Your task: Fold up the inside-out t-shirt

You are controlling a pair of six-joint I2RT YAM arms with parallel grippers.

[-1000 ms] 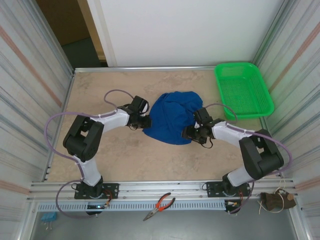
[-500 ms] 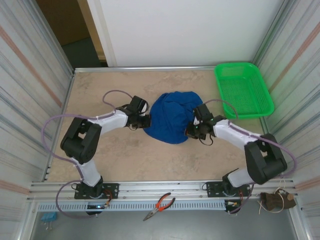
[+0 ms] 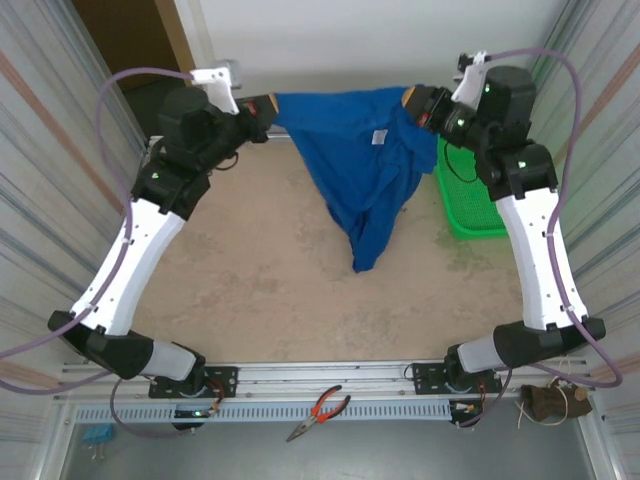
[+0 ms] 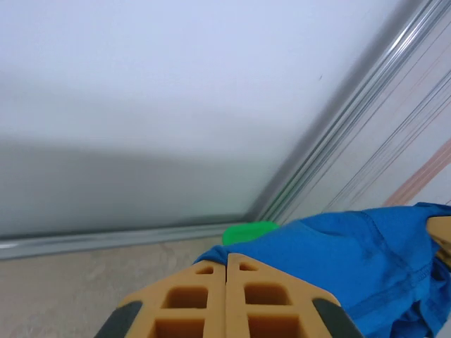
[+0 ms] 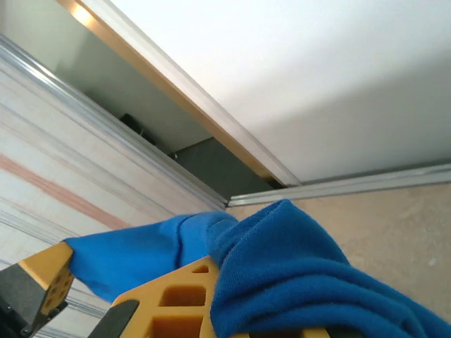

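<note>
The shirt still hangs in the air, so my left gripper should move down and draw back onto the bare tan tabletop to release the shirt's top corner there.
The royal-blue inside-out t-shirt [image 3: 360, 160] hangs stretched in the air between both raised arms, its lower part drooping toward the table. A small white label shows near its upper edge. My left gripper [image 3: 268, 106] is shut on the shirt's left top corner; in the left wrist view its orange fingers [image 4: 204, 296] meet on blue cloth [image 4: 338, 246]. My right gripper [image 3: 415, 103] is shut on the right top corner. Blue cloth [image 5: 296, 274] drapes over its orange fingers [image 5: 176, 303] in the right wrist view, hiding most of one.
The green mesh basket [image 3: 470, 205] stands at the back right of the tan table [image 3: 250, 260], partly behind the right arm. Metal walls close in left and right, with a white wall behind. Red-handled pliers [image 3: 318, 410] lie on the front rail.
Both arms have swung up from the table, lifting the shirt from a crumpled heap in the middle and stretching it between them high at the back.
</note>
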